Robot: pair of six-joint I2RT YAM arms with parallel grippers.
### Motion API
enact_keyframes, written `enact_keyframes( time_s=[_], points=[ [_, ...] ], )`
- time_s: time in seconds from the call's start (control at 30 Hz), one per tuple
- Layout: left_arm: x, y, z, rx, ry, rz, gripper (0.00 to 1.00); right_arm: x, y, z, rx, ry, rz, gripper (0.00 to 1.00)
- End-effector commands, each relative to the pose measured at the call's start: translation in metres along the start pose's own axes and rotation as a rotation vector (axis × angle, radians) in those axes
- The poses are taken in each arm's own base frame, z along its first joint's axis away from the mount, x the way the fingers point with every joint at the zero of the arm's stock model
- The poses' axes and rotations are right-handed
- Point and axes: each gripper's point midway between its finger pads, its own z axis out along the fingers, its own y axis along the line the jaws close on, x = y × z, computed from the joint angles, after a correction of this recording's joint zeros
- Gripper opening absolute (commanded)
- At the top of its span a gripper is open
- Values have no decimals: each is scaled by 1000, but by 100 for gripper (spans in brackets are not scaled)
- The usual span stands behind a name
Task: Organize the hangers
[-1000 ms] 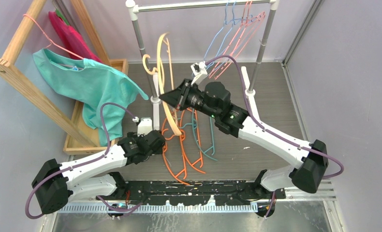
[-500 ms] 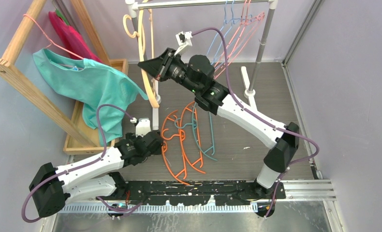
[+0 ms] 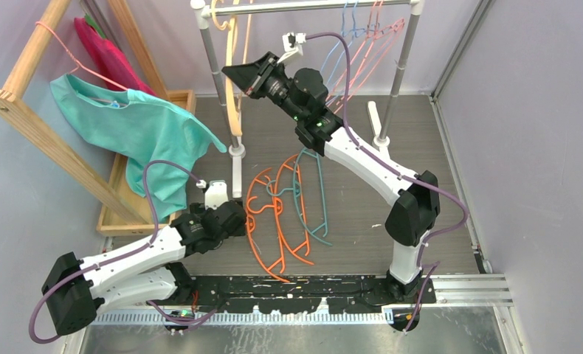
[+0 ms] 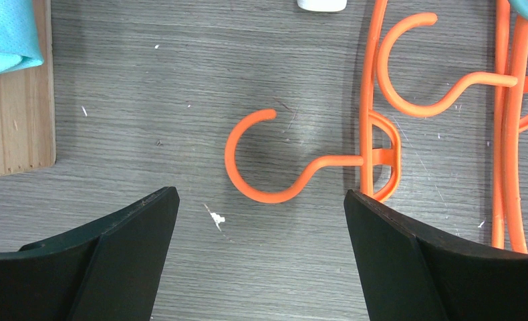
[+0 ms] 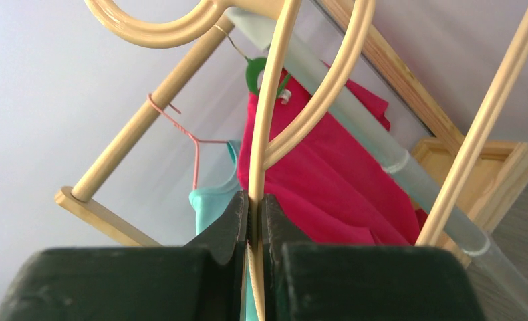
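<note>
The hook of the tan-yellow hanger reaches the metal bar, so my right gripper will go down slightly at the metal bar's end nearest the wooden rack, then let go of the hanger.
My right gripper (image 3: 233, 72) is shut on the tan-yellow hanger (image 3: 232, 81) and holds it high at the left end of the metal rail (image 3: 311, 7), its hook at the rail. In the right wrist view the jaws (image 5: 254, 207) pinch one thin bar of the tan-yellow hanger (image 5: 268, 120). Orange hangers (image 3: 263, 214) and one teal hanger (image 3: 307, 199) lie on the floor. Pink and light-blue wire hangers (image 3: 362, 37) hang at the rail's right end. My left gripper (image 3: 237, 221) is open over the floor beside an orange hanger's hook (image 4: 261, 160), and holds nothing (image 4: 261, 221).
A wooden rack (image 3: 38, 110) at the left carries a pink wire hanger with a teal shirt (image 3: 141, 133) and a red garment (image 3: 108, 51). A wooden tray (image 3: 122, 199) lies under it. The rail's white posts (image 3: 222, 81) stand on feet on the floor.
My right arm has lifted the tan-yellow hanger from above the floor pile up to the rail's left end. My left gripper has stayed put, open.
</note>
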Motion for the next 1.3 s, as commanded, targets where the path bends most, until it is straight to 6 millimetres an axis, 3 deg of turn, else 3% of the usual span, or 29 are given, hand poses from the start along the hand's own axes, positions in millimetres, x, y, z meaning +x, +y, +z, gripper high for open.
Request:
enact_keyframes(
  time_s=[0.0, 0.3, 0.57, 0.63, 0.73, 0.83, 1.07, 1.27],
  points=[
    [-12, 5, -3, -16, -51, -24, 98, -48, 50, 3, -174, -116, 19, 1],
    [-16, 4, -5, -26, -50, -20, 98, -20, -5, 23, -55, -43, 76, 1],
    [-15, 4, -6, -32, -41, -21, 98, 6, -22, 14, -28, 35, 93, 1],
    [-16, 3, -5, -33, -40, -22, 98, 6, -20, 5, -19, 42, 80, 11],
    [-17, 2, -6, -38, -36, -14, 98, 1, -16, -8, 14, 34, 35, 39],
    [-21, -1, -8, -34, -38, -10, 98, -5, -8, -24, 52, 22, -42, 55],
    [-22, -7, -8, -20, -27, -11, 98, 2, -5, -76, 193, 63, -255, 77],
    [-20, -7, -4, -32, -18, 14, 98, 48, -37, -135, 382, 230, -500, 81]
  ],
)
